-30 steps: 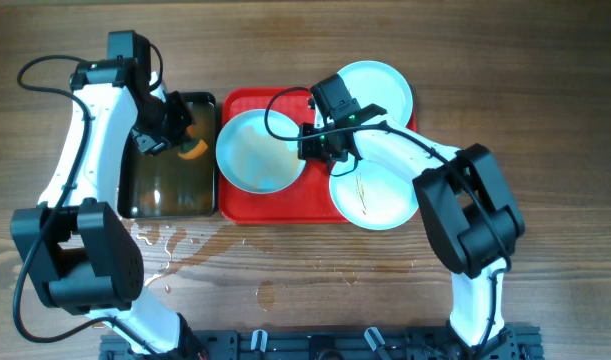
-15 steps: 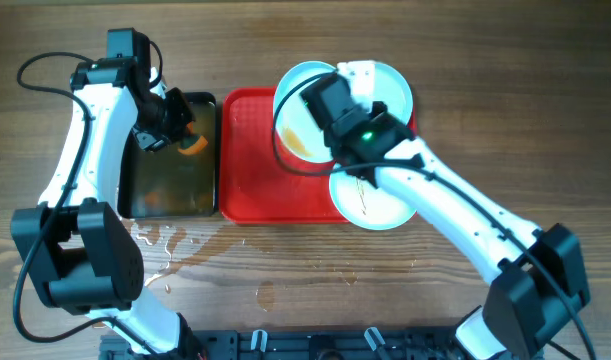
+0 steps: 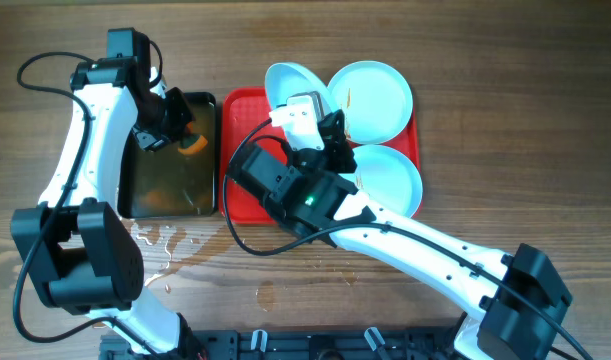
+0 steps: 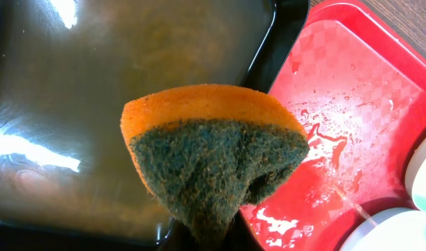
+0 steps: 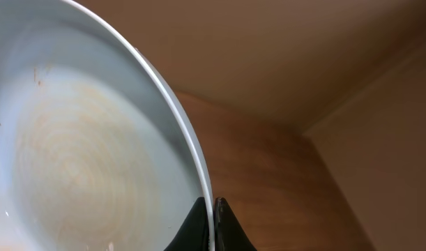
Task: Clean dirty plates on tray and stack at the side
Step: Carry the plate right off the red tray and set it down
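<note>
Clear tabletop is below my right gripper and to its right in the overhead view. My right gripper should swing past the tray and go down to release the plate.
My right gripper (image 5: 213,222) is shut on the rim of one pale plate (image 5: 94,153), which has faint brown smears. In the overhead view this plate (image 3: 285,82) is held raised and tilted over the far edge of the red tray (image 3: 240,150), with the right gripper (image 3: 305,102) at its rim. Two other plates (image 3: 370,98) (image 3: 387,180) lie at the tray's right side, the far one with an orange streak. My left gripper (image 4: 213,240) is shut on an orange and dark green sponge (image 4: 213,153), held over the black tray (image 3: 155,190).
The black tray (image 4: 94,104) holds brownish water and lies against the red tray's left edge (image 4: 338,90). The red tray is wet. Puddles (image 3: 175,245) lie on the wooden table in front of the black tray. My right arm spans the table's front right.
My right arm has lifted the plate off the tray, tilted it up and carried it toward the far edge. The left arm and sponge have not moved.
</note>
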